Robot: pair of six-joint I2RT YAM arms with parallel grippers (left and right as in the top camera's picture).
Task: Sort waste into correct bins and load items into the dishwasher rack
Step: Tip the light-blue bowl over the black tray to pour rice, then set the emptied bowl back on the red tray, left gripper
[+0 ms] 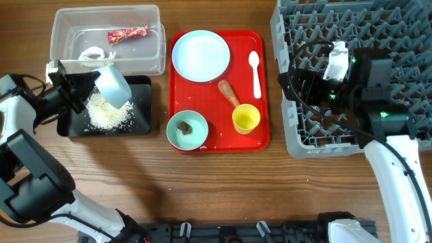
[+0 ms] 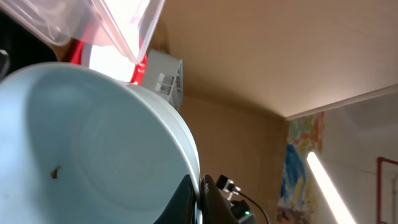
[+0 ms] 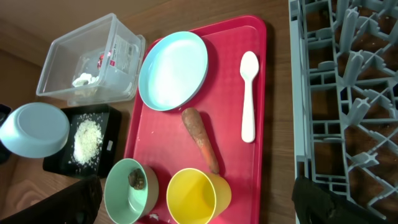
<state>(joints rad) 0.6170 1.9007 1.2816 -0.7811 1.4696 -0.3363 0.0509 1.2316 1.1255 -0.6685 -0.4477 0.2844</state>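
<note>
My left gripper will swing down next onto the tray's bare patch point(image 1: 201, 96) beside the carrot and release the bowl there. This patch is to its right in the overhead view.
My left gripper point(image 1: 86, 88) is shut on the rim of a pale bowl point(image 1: 113, 85) and holds it tilted over the black bin point(image 1: 144, 128). White rice grains point(image 1: 106, 112) lie in that bin. In the left wrist view the bowl point(image 2: 93, 143) fills the lower left of the frame, with the jaws point(image 2: 202, 199) pinching its rim. The clear bin point(image 1: 152, 40) holds the red wrapper point(image 1: 128, 33) and the white scrap point(image 1: 92, 54). My right gripper point(image 1: 302, 86) is open and empty over the grey dishwasher rack point(image 1: 398, 27); its fingers point(image 3: 199, 186) frame the tray.
The red tray point(image 1: 219, 138) holds the pale blue plate point(image 1: 200, 55), white spoon point(image 1: 255, 73), carrot stick point(image 1: 228, 92), yellow cup point(image 1: 246, 119) and a green bowl point(image 1: 196, 135) with the brown lump point(image 1: 183, 126).
</note>
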